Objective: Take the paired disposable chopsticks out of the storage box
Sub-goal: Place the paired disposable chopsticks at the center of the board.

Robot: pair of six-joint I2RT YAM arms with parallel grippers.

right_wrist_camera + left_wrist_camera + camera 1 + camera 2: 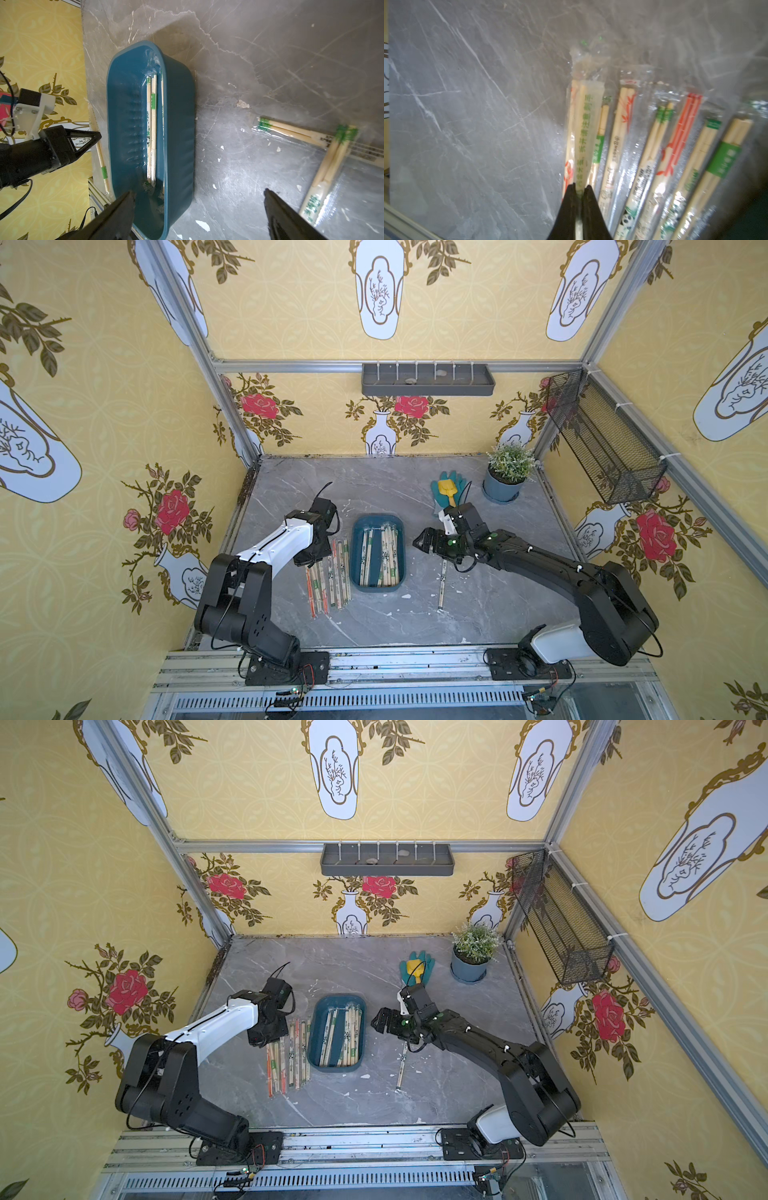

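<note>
I should next move my left gripper farther from the box [354,556] and down, to release on the bare tabletop [303,592] beside the outermost red-printed pair, which lies that way.
The storage box [354,556] is a dark teal tub at the table's middle. Several paired disposable chopsticks [386,556] lie lengthwise in it, showing against one wall in the right wrist view [152,124]. Left of the box a row of wrapped pairs [330,576] lies on the table. My left gripper [579,187] hangs over that row, shut on a green-printed wrapped pair [586,124]. My right gripper [199,192] is open just right of the box, both fingers over the table [164,116], nothing between them. Two crossed pairs [332,149] lie on the table beside it.
A yellow toy shovel [448,488] lies on a teal glove at the back right, next to a potted plant [503,485]. A grey wall tray [428,381] hangs on the back wall. A black mesh basket [602,439] hangs on the right wall.
</note>
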